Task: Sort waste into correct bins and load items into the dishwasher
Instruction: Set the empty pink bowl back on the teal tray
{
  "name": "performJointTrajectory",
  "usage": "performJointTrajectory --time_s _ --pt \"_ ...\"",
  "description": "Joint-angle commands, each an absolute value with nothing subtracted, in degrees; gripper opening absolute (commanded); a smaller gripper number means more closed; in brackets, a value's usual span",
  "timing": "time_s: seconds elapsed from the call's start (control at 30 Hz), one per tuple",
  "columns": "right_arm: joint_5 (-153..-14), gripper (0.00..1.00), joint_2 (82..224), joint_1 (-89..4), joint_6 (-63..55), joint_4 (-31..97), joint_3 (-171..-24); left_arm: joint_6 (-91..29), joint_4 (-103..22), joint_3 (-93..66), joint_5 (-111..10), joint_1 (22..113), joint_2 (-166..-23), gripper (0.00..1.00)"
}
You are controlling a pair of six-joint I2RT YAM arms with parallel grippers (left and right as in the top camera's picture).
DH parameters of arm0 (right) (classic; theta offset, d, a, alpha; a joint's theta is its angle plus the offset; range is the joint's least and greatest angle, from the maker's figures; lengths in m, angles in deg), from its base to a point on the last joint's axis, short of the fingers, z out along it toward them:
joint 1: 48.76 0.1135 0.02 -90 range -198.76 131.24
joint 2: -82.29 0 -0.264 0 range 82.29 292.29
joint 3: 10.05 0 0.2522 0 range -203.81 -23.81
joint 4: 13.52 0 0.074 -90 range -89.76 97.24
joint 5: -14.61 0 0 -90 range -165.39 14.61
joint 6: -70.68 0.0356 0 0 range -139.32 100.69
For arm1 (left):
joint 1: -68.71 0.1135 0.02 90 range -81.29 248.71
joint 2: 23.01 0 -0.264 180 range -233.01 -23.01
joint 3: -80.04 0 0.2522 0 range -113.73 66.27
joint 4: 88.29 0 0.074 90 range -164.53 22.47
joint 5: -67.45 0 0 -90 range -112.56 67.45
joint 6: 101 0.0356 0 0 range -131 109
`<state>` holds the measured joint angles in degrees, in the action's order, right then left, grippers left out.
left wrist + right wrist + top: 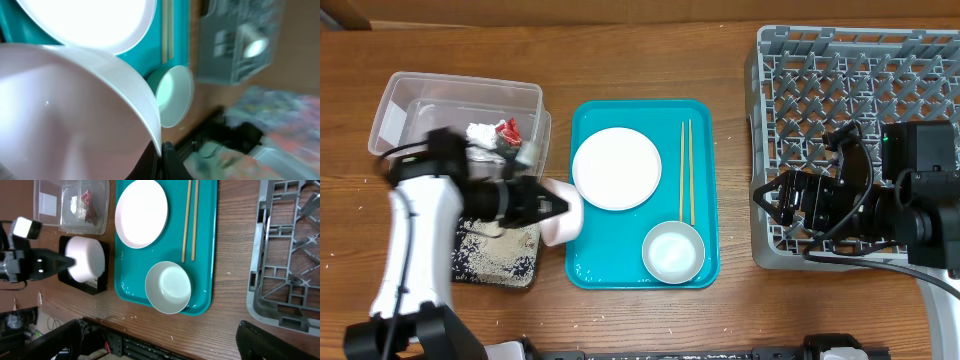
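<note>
The teal tray's near corner [599, 251] is bare, so next my left gripper should swing over the tray, level the pinkish bowl and lower it beside the white bowl [673, 250] to release.
My left gripper [552, 206] is shut on the rim of the pinkish bowl [565, 225], held tipped on its side between the teal tray and the black bin [527, 277], which has pale food grains [495, 250] in it. In the left wrist view the bowl [65, 115] fills the lower left of the frame, with the fingers [161, 152] pinching its rim. The clear bin [410, 95] holds the red wrapper [509, 128] and the white tissue [480, 132]. The white plate [616, 168], the chopsticks [686, 170] and a white bowl [673, 250] lie on the teal tray. My right gripper [767, 196] is open and empty over the left edge of the grey dish rack [860, 90].
The teal tray [705, 120] lies mid-table between the bins and the rack. The right wrist view shows the plate [141, 212], white bowl [168, 287], chopsticks [190, 220], rack [290, 255] and table front edge [150, 335], with scattered grains near it.
</note>
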<state>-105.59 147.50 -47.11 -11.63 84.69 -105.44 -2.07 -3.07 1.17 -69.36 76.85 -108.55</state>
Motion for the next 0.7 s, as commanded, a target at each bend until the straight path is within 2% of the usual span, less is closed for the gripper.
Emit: performJointTrajectory --time_s 0.0,0.1,0.23,0.4,0.57,0.6,0.67 --pt "-105.92 1.0 147.34 -46.74 -11.89 84.34 -105.5 -25.98 -7.96 0.56 -49.76 63.16 -107.54 0.04" --pt "-105.92 1.0 147.34 -46.74 -11.87 84.38 -105.5 -35.55 -9.93 0.56 -35.9 52.37 -108.68 0.04" --pt "-105.92 1.0 147.34 -46.74 -11.89 84.54 -105.5 -46.24 -10.24 0.56 -23.72 39.47 -111.63 0.04" --pt "-105.92 1.0 147.34 -46.74 -11.89 84.62 -105.5 -50.46 -12.2 0.58 -20.03 33.24 -115.68 0.06" --pt "-105.92 1.0 147.34 -46.74 -11.89 84.6 -105.5 -50.44 -16.23 0.5 -21.47 32.54 -119.11 0.18" --pt "-105.92 1.0 147.34 -46.74 -11.89 84.58 -105.5 -50.46 -16.23 0.23 -22.35 32.83 -118.87 0.25" --pt "-105.92 1.0 147.34 -46.74 -11.89 84.58 -105.5 -50.44 -14.98 -1.1 -24.25 33.64 -118.34 0.43"
